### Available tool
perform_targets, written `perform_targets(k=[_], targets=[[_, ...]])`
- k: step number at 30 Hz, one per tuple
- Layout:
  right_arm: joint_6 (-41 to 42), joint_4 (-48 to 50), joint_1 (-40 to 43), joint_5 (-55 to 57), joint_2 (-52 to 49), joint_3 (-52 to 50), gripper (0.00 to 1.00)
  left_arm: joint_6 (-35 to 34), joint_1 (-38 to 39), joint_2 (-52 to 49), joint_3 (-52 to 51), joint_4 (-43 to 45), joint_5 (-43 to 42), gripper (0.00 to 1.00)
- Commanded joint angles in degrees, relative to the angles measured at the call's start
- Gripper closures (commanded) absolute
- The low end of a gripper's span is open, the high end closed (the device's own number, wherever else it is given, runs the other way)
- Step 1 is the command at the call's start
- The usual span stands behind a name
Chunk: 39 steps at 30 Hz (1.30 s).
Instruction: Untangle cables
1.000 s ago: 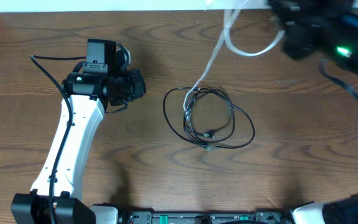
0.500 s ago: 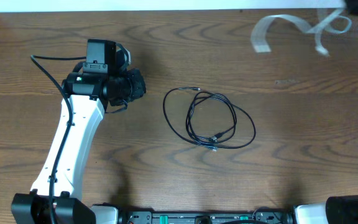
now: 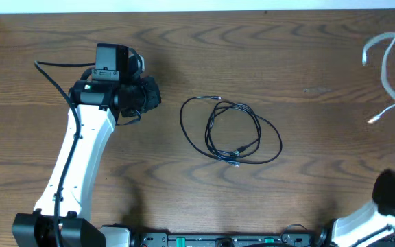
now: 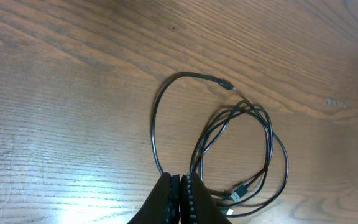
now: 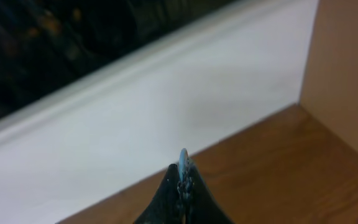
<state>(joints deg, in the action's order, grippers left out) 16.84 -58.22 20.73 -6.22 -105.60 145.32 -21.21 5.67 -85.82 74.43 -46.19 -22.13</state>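
The white cable already hangs apart from the black loops. It goes down toward the wood beyond them next as my right gripper tilts down, then opens.
The black cable lies in loose overlapping loops on the wooden table at the centre, both plug ends showing; it also shows in the left wrist view. The white cable curls at the far right edge, apart from the black one. My left gripper is shut and empty, left of the black cable; its fingertips sit just short of the loops. My right gripper is shut on a thin pale strand, the white cable. The right gripper itself is outside the overhead view.
A white wall strip runs along the table's far edge. A raised wooden side panel and white board show in the right wrist view. The right arm's base sits at bottom right.
The white cable has been pulled free of the black cable and carried to the far right. The right gripper has left the overhead view. The black cable and left arm stayed put.
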Motion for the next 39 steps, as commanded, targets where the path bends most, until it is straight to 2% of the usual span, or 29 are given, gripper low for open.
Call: perform_targets(k=[1, 13, 14, 15, 16, 17, 18, 21, 23, 26, 27, 30, 36, 39], targets=[[-1.66, 1.64, 3.32, -2.97, -4.85, -0.28, 0.99, -0.5, 1.62, 0.96, 0.52, 0.42, 0.15, 0.92], [1.33, 0.66, 6.95, -1.53, -16.5, -0.28, 0.99, -0.33, 8.09, 0.85, 0.52, 1.95, 1.49, 0.93], [1.33, 0.17, 6.99, -0.83, -17.25, -0.31, 0.96, -0.33, 8.61, 0.83, 0.52, 1.95, 1.95, 0.93], [1.33, -0.37, 7.04, 0.11, -18.12, -0.31, 0.82, -0.33, 9.11, 0.83, 0.52, 1.95, 2.32, 0.93], [1.33, -0.87, 7.06, 0.79, -18.93, -0.31, 0.45, -0.31, 9.66, 0.83, 0.52, 2.01, 2.32, 0.93], [1.33, -1.42, 7.13, 0.94, -19.71, -0.31, 0.12, -0.31, 10.1, 0.83, 0.52, 2.14, 2.32, 0.93], [1.36, -2.08, 7.28, 0.81, -20.35, -0.31, 0.01, -0.31, 10.62, 0.83, 0.52, 2.23, 2.32, 0.92], [1.4, -5.09, 7.69, -4.98, -21.07, -0.31, 0.01, 0.24, 12.35, 0.7, 0.5, 3.1, 2.29, 0.92], [1.38, -7.89, 7.85, -11.17, -21.03, -0.28, 0.01, 1.49, 13.73, 0.22, 0.5, 3.93, 2.32, 0.85], [1.31, -12.41, 7.76, -18.56, -21.0, -0.28, 0.01, 2.38, 16.0, -1.53, 0.44, 5.33, 2.32, 0.83], [1.29, -14.1, 7.65, -19.56, -21.0, -0.28, 0.01, 2.54, 16.63, -2.23, 0.44, 5.75, 2.32, 0.78], [-0.24, -18.51, 7.02, -19.85, -21.0, -0.28, 0.01, 2.82, 18.91, -5.38, 0.44, 7.13, 2.29, 0.77], [-3.89, -23.5, 5.35, -19.85, -21.05, -0.31, 0.01, 8.04, 22.99, -13.51, 0.44, 10.69, 2.29, 0.71], [-4.9, -24.37, 4.57, -19.87, -21.05, -0.31, 0.01, 12.28, 23.78, -17.84, 0.44, 14.43, 2.64, 0.58]])
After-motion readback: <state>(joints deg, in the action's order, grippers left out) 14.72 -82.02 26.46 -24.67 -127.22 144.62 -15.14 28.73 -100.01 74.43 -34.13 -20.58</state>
